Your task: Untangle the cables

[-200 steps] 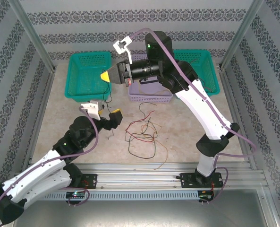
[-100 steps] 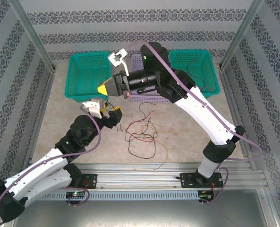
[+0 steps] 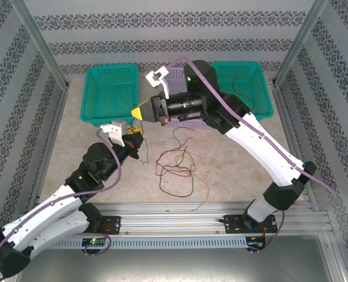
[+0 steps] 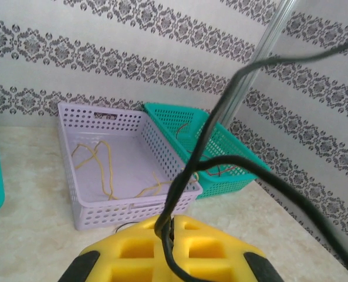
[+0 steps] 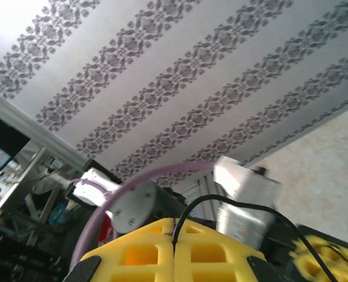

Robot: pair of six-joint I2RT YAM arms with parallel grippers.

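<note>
The black cable moves outward with my left gripper next, over the empty teal basket (image 3: 110,91) outward and below it, for release apart from red and tan wires.
A loose tangle of cables (image 3: 176,167), red, tan and black thin wires, lies on the table between the two arms. One black cable (image 4: 220,108) is lifted out of it. My left gripper (image 3: 137,137) is shut on this black cable, which is pinched between the yellow jaws (image 4: 169,222). My right gripper (image 3: 137,111) hovers just above and behind the left one. It is shut on the same black cable (image 5: 232,205), which rises from the seam of its jaws (image 5: 174,226). Only a short arc of wire runs between the two grippers.
A purple basket (image 4: 85,208) at the back middle holds tan wires (image 4: 103,170). To its right, a teal basket (image 4: 232,176) holds red wires. A second teal basket (image 3: 106,97) stands at the back left. Metal frame posts (image 3: 41,47) and patterned walls enclose the table.
My left gripper has gone from open to shut, closing on the black cable. The right gripper has come down and nearer, towards the left one, still shut on the cable.
</note>
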